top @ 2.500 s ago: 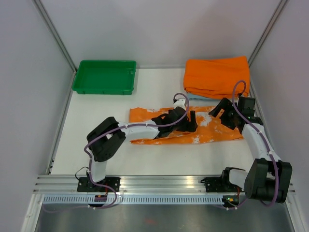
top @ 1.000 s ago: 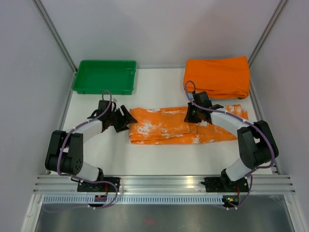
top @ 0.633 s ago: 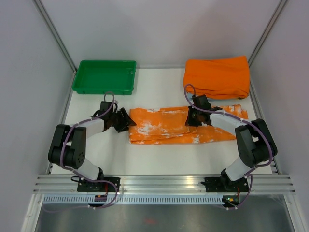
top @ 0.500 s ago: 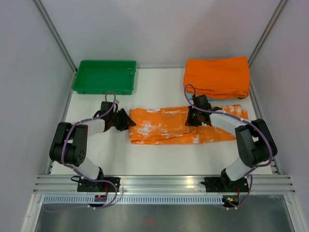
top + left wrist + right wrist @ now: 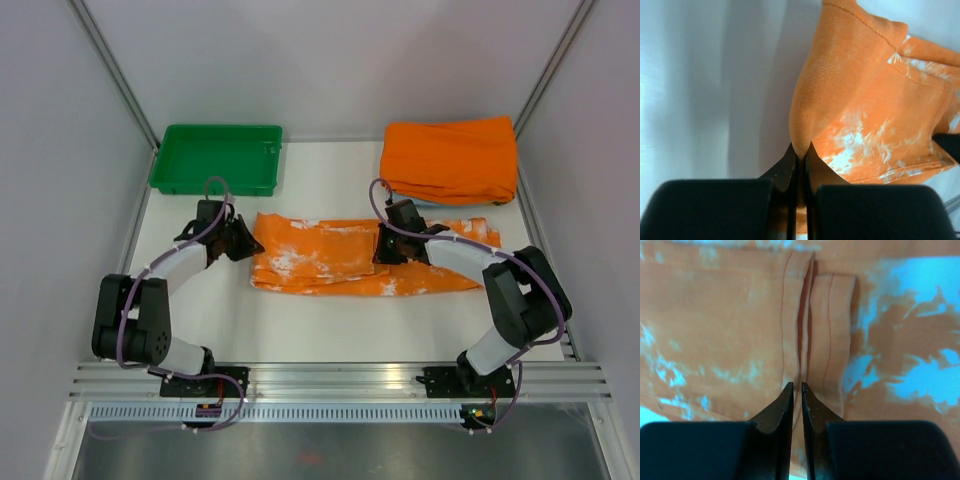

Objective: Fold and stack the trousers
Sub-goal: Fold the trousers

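My left gripper should carry the trousers' pinched fold across onto the trousers' uncovered end (image 5: 480, 229) and let go, because that end lies to the right of my left gripper in the top view.
The trousers (image 5: 325, 255) lie flat across the middle of the table, orange with white blotches, folded lengthwise. My left gripper (image 5: 246, 241) is at their left end. In the left wrist view it (image 5: 800, 151) is shut on a raised pinch of the orange cloth (image 5: 865, 110). My right gripper (image 5: 384, 250) rests on the trousers right of centre. In the right wrist view its jaws (image 5: 796, 387) are shut on a thin fold of the cloth (image 5: 730, 330) beside a stitched hem. The trousers' right end (image 5: 470, 232) reaches past the right arm.
A green tray (image 5: 215, 160) stands at the back left. A plain orange folded cloth (image 5: 450, 158) lies at the back right, with a sliver of light blue cloth (image 5: 428, 203) under its front edge. Grey walls and metal rails close in the table.
The left gripper has shut on the trousers' left end. Both grippers have moved well to the left, and the trousers have shifted a little to the left and away from the arm bases.
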You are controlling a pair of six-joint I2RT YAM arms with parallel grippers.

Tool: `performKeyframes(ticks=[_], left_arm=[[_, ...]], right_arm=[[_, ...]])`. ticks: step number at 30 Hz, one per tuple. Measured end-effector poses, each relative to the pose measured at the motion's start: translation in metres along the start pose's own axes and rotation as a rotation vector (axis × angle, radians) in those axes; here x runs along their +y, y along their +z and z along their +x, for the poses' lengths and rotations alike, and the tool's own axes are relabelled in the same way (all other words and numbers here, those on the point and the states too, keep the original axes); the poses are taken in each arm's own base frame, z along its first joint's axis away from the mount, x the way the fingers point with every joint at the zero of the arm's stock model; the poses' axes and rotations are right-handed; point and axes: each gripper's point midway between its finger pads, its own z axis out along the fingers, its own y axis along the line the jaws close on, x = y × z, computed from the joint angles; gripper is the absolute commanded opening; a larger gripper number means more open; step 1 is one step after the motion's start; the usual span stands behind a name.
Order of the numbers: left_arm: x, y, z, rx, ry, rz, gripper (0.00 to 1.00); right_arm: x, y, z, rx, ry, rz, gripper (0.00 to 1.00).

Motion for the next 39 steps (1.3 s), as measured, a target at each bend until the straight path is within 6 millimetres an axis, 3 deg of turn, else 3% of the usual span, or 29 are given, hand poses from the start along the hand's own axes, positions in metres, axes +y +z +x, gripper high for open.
performKeyframes(ticks=[4,8,11,15,18,21,24,26,29,33,36,39], left_arm=[[0.016,-0.026,-0.038,-0.093,0.028,-0.07,0.02],[0.031,-0.057,-0.069,-0.167,0.066,-0.159,0.02],[0.021,-0.078,-0.091,-0.206,0.112,-0.171,0.02],[-0.013,-0.109,-0.124,-0.264,0.168,-0.127,0.02],[-0.037,-0.126,-0.139,-0.296,0.196,-0.101,0.02],[-0.07,-0.135,-0.145,-0.3,0.254,-0.102,0.02],[-0.115,-0.13,-0.143,-0.273,0.338,-0.106,0.02],[-0.144,-0.121,-0.137,-0.25,0.394,-0.103,0.02],[-0.188,-0.101,-0.121,-0.21,0.46,-0.093,0.02],[-0.24,-0.066,-0.082,-0.132,0.493,-0.053,0.02],[-0.268,-0.045,-0.049,-0.091,0.484,-0.024,0.02],[-0.294,-0.028,-0.009,-0.054,0.46,0.011,0.02]], right_arm=[[0.039,0.003,0.015,0.016,-0.064,-0.062,0.17],[0.075,0.012,0.01,0.021,-0.108,-0.107,0.18],[0.09,0.007,-0.01,-0.008,-0.113,-0.117,0.27],[0.099,-0.026,-0.066,-0.124,-0.089,-0.136,0.43],[0.071,-0.076,-0.12,-0.277,-0.013,-0.108,0.57],[0.015,-0.13,-0.165,-0.44,0.083,-0.006,0.64],[-0.046,-0.172,-0.183,-0.55,0.171,0.134,0.65],[-0.076,-0.182,-0.177,-0.559,0.214,0.203,0.65],[-0.118,-0.176,-0.154,-0.503,0.285,0.29,0.65],[-0.17,-0.17,-0.119,-0.405,0.387,0.386,0.66],[-0.186,-0.177,-0.111,-0.396,0.425,0.419,0.66],[-0.185,-0.189,-0.114,-0.429,0.43,0.405,0.65]])
